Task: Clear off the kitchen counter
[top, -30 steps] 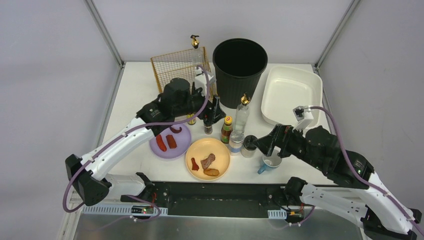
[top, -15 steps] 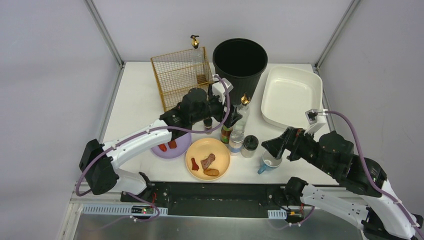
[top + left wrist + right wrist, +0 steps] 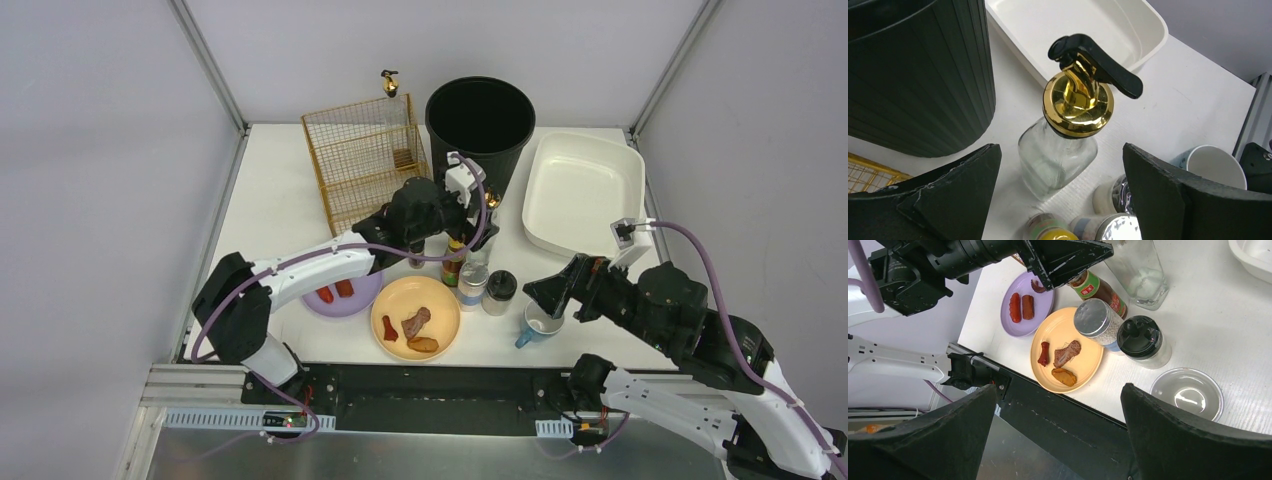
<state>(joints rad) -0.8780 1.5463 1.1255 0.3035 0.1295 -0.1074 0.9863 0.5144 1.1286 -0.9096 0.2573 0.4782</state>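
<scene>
The bottle stands farther out than my left gripper's open fingers, so next they need to reach outward, go around the neck below the gold cap (image 3: 491,207) (image 3: 1071,136) and close.
The white kitchen counter (image 3: 270,200) holds a clear glass bottle (image 3: 1058,155) with a gold cap and black trigger, standing beside the black bin (image 3: 480,140). My left gripper (image 3: 1060,150) is open, one finger on each side of the bottle, touching nothing; in the top view the left gripper (image 3: 466,228) hides most of the bottle. Close by stand a yellow-capped sauce bottle (image 3: 1100,290), a silver-lid jar (image 3: 1093,317) and a black-lid shaker (image 3: 1140,337). My right gripper (image 3: 548,295) is open and empty above a blue and white cup (image 3: 540,325).
An orange plate (image 3: 440,300) and a purple plate (image 3: 360,298), both with food pieces, lie at the front. A white tub (image 3: 580,185) is at the back right. A gold wire basket (image 3: 365,160) with another spray bottle (image 3: 392,95) is at the back left.
My left arm has swung a little right, to the glass bottle by the bin. My right gripper drew back slightly a second ago and has held still since.
</scene>
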